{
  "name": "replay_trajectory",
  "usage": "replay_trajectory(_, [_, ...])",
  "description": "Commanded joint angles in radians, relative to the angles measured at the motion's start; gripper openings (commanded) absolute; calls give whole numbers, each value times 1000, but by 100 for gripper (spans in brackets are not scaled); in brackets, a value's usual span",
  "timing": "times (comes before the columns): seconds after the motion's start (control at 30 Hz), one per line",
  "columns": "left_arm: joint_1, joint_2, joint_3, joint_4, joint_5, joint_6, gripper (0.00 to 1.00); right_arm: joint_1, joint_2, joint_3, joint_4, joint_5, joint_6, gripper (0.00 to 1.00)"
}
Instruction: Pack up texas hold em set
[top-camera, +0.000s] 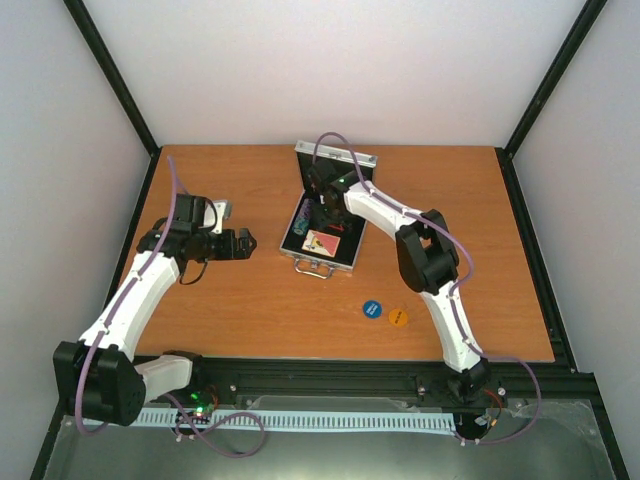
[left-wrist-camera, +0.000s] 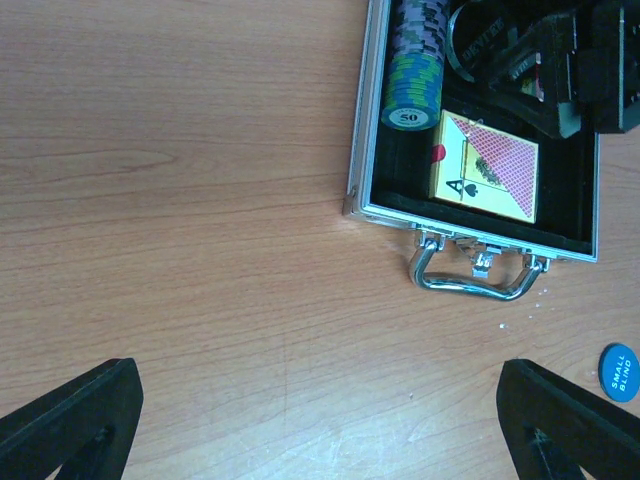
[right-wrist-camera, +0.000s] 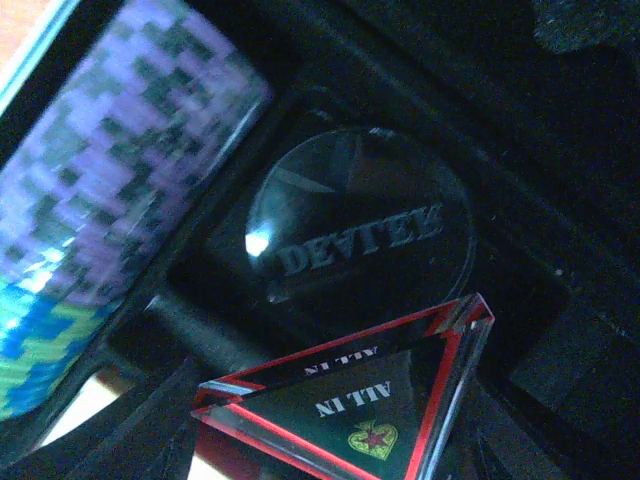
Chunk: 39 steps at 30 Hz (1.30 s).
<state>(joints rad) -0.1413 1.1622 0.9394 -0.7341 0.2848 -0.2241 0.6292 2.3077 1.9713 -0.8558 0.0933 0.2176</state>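
The ALL IN button only reaches the dealer button's near edge, so next my right gripper eases slightly outward over that round button (right-wrist-camera: 361, 226) and opens.
The silver case (top-camera: 300, 226) lies open at mid-table, black lining up and handle (left-wrist-camera: 470, 283) toward me. Inside lie a row of poker chips (left-wrist-camera: 414, 60), the red-backed card deck (left-wrist-camera: 487, 168) and a round clear dealer button (right-wrist-camera: 355, 225). My right gripper (top-camera: 328, 205) reaches into the case, shut on the triangular "ALL IN" button (right-wrist-camera: 360, 400), which hangs tilted just above the dealer button. Left of the case, my left gripper (top-camera: 247, 244) hovers open over bare wood with nothing between its fingers (left-wrist-camera: 75, 420).
A blue "small blind" button (top-camera: 371, 309) and an orange round button (top-camera: 398, 317) lie on the wood in front of the case, to its right. The case lid (top-camera: 337, 160) stands up at the far side. Black frame posts edge the table.
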Motion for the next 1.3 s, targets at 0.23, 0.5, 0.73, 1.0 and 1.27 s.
replay_trajectory(0.23, [5,26,6,-3,14,7,100,-55,88,84,101,-3,-19,53])
replay_trajectory(0.5, [6,34,6,-4,9,10,100,-69,119,112,100,-47,-16,61])
replay_trajectory(0.73, [5,45,7,-1,10,16,100,-69,118,134,100,-46,1,88])
replay_trajectory(1.0, [4,52,18,-5,9,19,100,-69,81,153,85,-67,18,91])
replay_trajectory(1.27, [5,60,40,-16,2,19,100,-68,-25,73,69,-119,42,91])
